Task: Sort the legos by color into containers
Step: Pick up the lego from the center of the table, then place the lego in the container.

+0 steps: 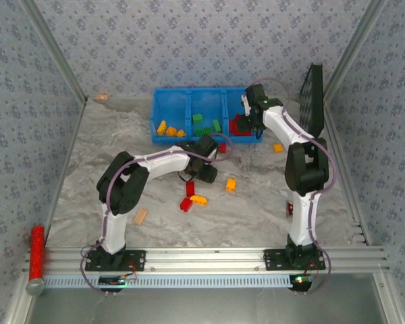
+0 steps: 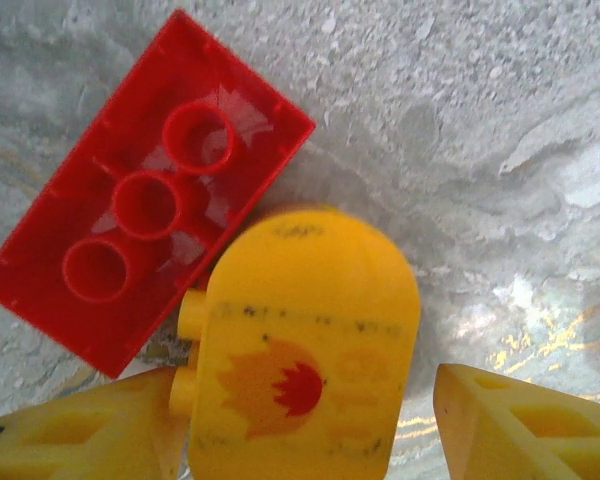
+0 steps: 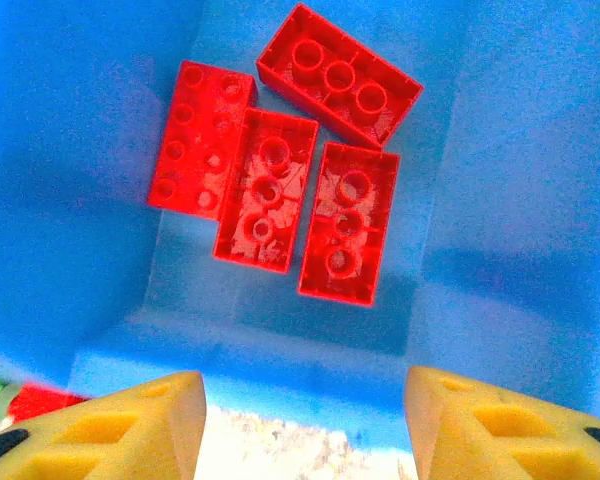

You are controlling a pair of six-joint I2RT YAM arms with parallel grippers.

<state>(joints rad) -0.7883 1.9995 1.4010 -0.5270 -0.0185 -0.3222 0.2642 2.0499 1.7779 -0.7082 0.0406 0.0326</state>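
Note:
The yellow lego with the flame print (image 2: pixel 302 350) gets my left gripper's fingers drawn together across it next, the gripper staying low, because a gap still shows along its studless side.
The blue bin (image 1: pixel 172 92) has three containers: yellow-orange legos (image 1: pixel 169 129) on the left, green ones (image 1: pixel 202 125) in the middle, red ones (image 3: pixel 280 170) on the right. My right gripper (image 1: pixel 246 115) (image 3: pixel 305 385) hangs open over the red container, and nothing is between its fingers. My left gripper (image 1: pixel 206 165) (image 2: pixel 308 378) is low over the table. A rounded yellow lego (image 2: pixel 310 330) with a flame print lies between its fingers. The right finger (image 2: pixel 510 425) stands apart from it. An upside-down red lego (image 2: pixel 140 200) lies beside the yellow one.
Loose legos lie on the table: a red (image 1: pixel 187 203) and yellow (image 1: pixel 198 199) pair, a yellow one (image 1: pixel 231 183), an orange one (image 1: pixel 278 147), a red one (image 1: pixel 222 148). A wooden block (image 1: pixel 141 216) lies front left. A red glittery cylinder (image 1: pixel 36 253) lies by the rail. A black grid panel (image 1: pixel 315 101) leans at the right wall.

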